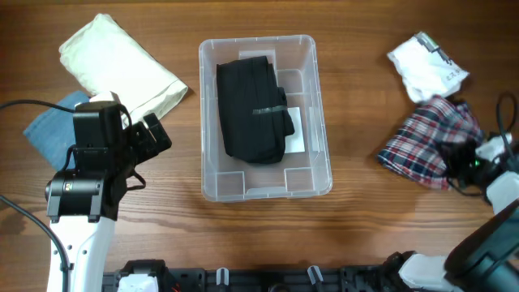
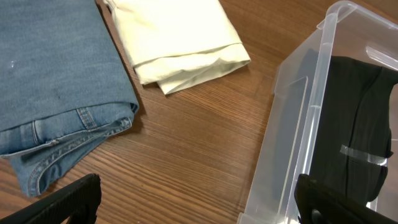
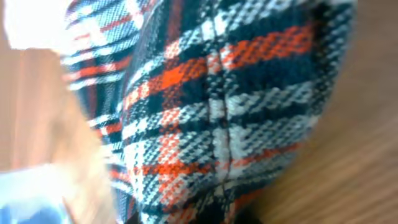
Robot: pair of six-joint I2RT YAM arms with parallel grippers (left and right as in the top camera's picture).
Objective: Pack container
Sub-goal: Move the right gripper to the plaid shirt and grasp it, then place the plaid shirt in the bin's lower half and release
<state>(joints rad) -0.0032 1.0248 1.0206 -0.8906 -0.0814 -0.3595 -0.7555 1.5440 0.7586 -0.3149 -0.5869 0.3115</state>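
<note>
I should lift my right gripper next, swing it left in the overhead view to the container's bare near end [image 1: 264, 176], lower it and release the plaid garment [image 1: 422, 142].
The clear container [image 1: 323, 122] stands mid-table with a folded black garment [image 1: 251, 113] lying inside it. In the left wrist view its near wall [image 2: 292, 124] and the black garment [image 2: 360, 124] show at the right. My left gripper [image 1: 152, 135] is open and empty, well above the wood just left of the container, its fingers wide apart [image 2: 199, 208]. My right gripper [image 1: 456, 156] is at the far right, shut on a bunched plaid garment [image 1: 422, 142]. That cloth [image 3: 217, 93] fills the right wrist view and hides most of the fingers [image 3: 193, 218].
A folded cream garment [image 1: 122, 65] [image 2: 180, 37] lies at the back left. Folded blue jeans [image 1: 49, 130] [image 2: 56, 74] lie beside it, partly under my left arm. A white garment [image 1: 426, 69] lies at the back right, just behind the plaid one.
</note>
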